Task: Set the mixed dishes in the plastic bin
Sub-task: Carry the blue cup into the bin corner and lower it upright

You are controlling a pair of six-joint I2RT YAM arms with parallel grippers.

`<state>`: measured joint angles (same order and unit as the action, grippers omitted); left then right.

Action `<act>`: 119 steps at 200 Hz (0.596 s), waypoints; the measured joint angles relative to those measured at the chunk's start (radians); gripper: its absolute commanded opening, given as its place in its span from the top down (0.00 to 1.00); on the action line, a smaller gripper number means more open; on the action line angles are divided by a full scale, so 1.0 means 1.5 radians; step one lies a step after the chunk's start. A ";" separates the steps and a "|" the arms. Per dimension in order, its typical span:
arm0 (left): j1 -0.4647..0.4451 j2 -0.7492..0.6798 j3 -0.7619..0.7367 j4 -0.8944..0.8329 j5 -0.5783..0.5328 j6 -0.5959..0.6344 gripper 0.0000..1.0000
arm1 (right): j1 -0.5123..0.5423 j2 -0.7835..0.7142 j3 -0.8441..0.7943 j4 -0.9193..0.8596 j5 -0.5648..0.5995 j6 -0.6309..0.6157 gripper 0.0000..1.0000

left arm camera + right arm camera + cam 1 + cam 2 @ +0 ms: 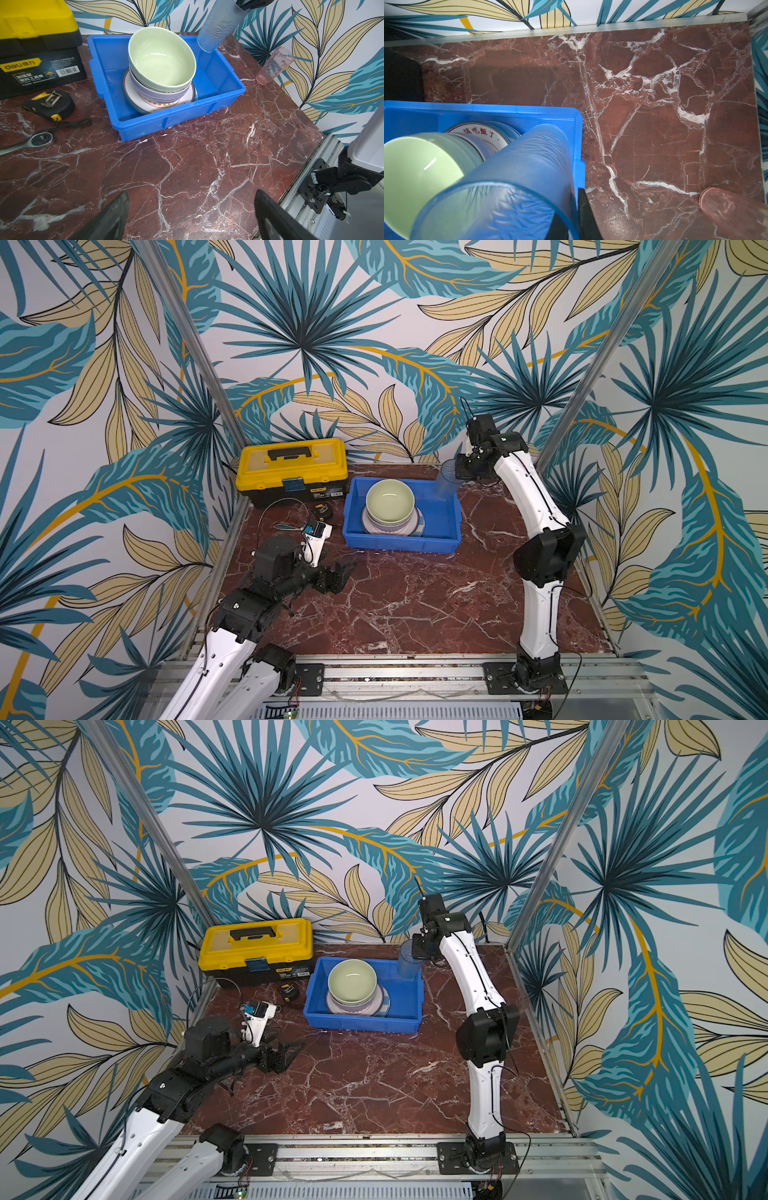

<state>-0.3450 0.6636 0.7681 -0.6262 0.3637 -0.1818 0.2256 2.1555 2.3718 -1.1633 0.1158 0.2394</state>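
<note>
I will lower my right gripper next, ease it toward the bowls and let go of the bluish tumbler in the bin's far corner [439, 509] [566, 124], because that end of the bin beside the plate is empty.
The blue plastic bin [401, 545] [361, 1023] [166, 122] sits at the back middle of the table. Inside it a pale green bowl [390, 499] [162, 60] rests in a lavender bowl [162, 95], both on a white plate with orange marks [133, 91] [481, 133]. My right gripper [465, 468] [574, 209] is shut on the rim of a bluish tumbler [446, 481] [218, 27] [519, 176], tilted over the bin's far right corner. A pinkish tumbler [274, 66] [733, 209] stands on the table to the right of the bin. My left gripper [338, 572] [191, 193] is open and empty.
A yellow-and-black toolbox [291, 468] [37, 41] stands left of the bin at the back. A black-yellow tape measure [323, 512] [49, 104] and a ratchet wrench [31, 143] lie in front of it. Patterned walls close in the back and both sides.
</note>
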 measured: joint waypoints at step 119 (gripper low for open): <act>0.000 -0.009 -0.002 0.006 0.000 -0.001 0.06 | 0.007 0.087 0.063 -0.049 0.018 0.018 1.00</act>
<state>-0.3450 0.6498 0.7654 -0.6178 0.3637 -0.1825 0.2367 2.2864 2.4660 -1.2369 0.1432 0.2665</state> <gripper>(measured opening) 0.943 0.084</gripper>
